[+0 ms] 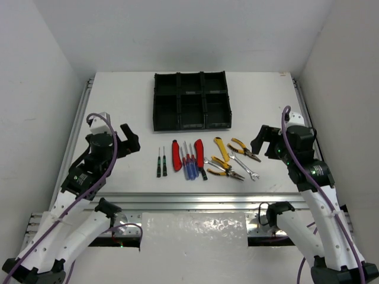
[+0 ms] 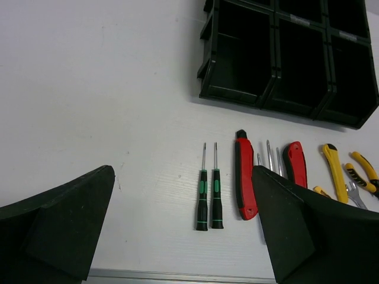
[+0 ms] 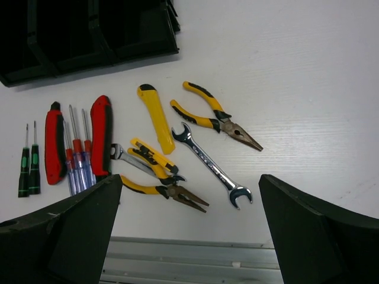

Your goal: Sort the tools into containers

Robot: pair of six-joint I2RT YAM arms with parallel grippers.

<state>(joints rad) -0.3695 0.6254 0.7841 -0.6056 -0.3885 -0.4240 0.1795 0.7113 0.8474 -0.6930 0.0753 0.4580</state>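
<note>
I should next move my right gripper over the yellow knife-like tool [image 3: 155, 115], then down onto the middle of the nearer red-handled cutter, since the far part is clear of the pliers.
The black six-compartment tray [image 1: 189, 100] stands at the table's far middle; all its compartments look empty. It also shows in the left wrist view [image 2: 284, 59]. The tools lie in a row in front of it: two tiny black-green screwdrivers [image 1: 161, 163] [image 2: 208, 195], red-handled cutters [image 1: 176, 155] [image 3: 54, 145], blue and red screwdrivers [image 1: 188, 164] [image 3: 77, 160], yellow-handled pliers [image 1: 224, 167] [image 3: 216, 116], a yellow knife-like tool [image 3: 155, 115] and a silver wrench [image 1: 244, 165] [image 3: 210, 165]. My left gripper [image 1: 127, 141] [image 2: 183, 174] is open and empty, left of the row. My right gripper [image 1: 260, 142] [image 3: 190, 180] is open and empty, right of it.
An aluminium rail [image 1: 189, 201] runs along the table's near edge, just in front of the tools. Another rail [image 1: 80, 124] borders the left side. White walls close in the table at the left, right and back.
</note>
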